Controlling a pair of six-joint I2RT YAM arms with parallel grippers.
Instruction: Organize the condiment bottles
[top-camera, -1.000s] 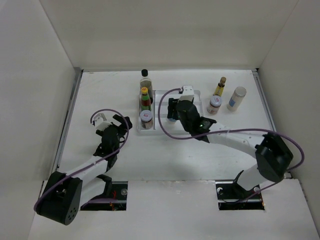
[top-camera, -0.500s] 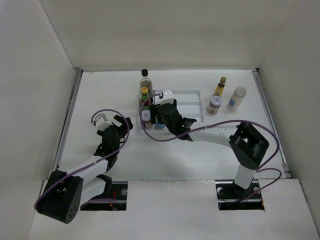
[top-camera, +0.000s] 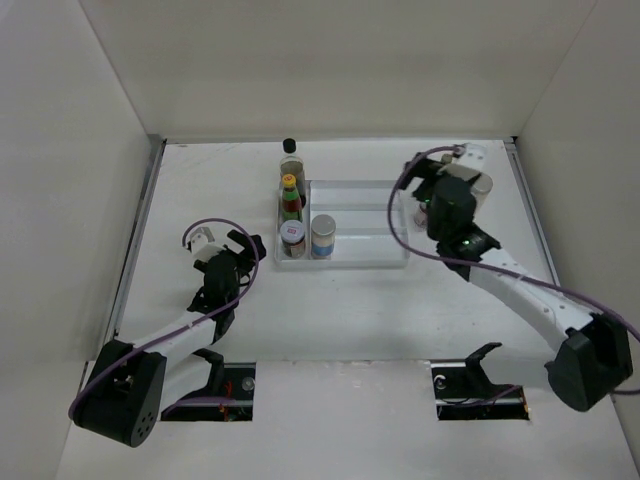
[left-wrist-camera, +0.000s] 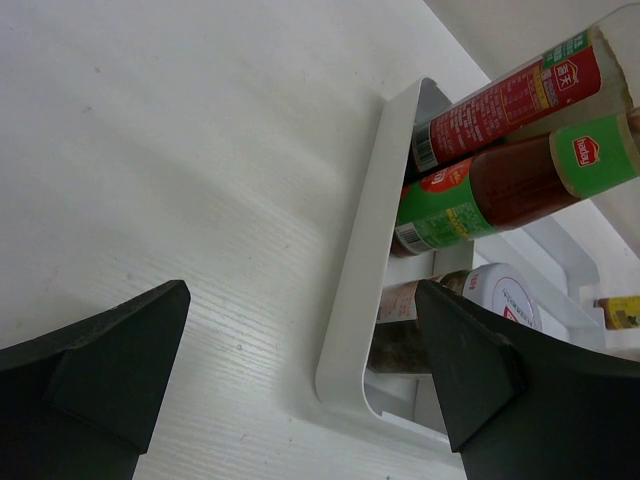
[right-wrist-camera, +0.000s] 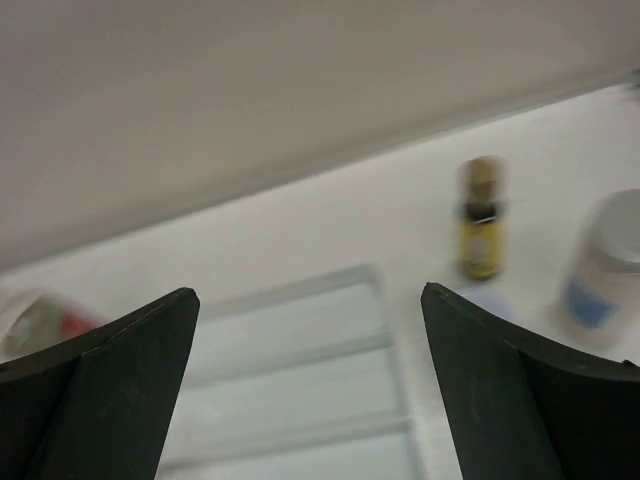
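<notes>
My right gripper will next move across and down around the other blue-white cylinder (top-camera: 483, 187) (right-wrist-camera: 608, 262), because that cylinder is below the gripper and to its right in the top view.
The white divided tray (top-camera: 365, 225) holds four condiment bottles at its left end: a black-capped bottle (top-camera: 290, 160), a red-green yellow-capped bottle (top-camera: 290, 197), a short silver-lidded jar (top-camera: 292, 238) and a blue-white cylinder (top-camera: 323, 236). My right gripper (top-camera: 428, 200) is open and empty above the table just right of the tray. Its blurred wrist view shows it (right-wrist-camera: 310, 295) over the tray (right-wrist-camera: 300, 370), with a slim amber bottle (right-wrist-camera: 480, 220) and another blue-white cylinder (right-wrist-camera: 605, 265) to the right. My left gripper (top-camera: 232, 250) is open and empty left of the tray.
In the left wrist view the tray's near-left corner (left-wrist-camera: 360, 290) lies between the open left gripper (left-wrist-camera: 302, 300), with the bottles (left-wrist-camera: 500, 185) and the jar (left-wrist-camera: 480, 310) behind it. White walls close in the table on three sides.
My right gripper let go of the blue-white cylinder in the tray beside the short jar, then swung back and right, towards the amber bottle. The left arm has not moved.
</notes>
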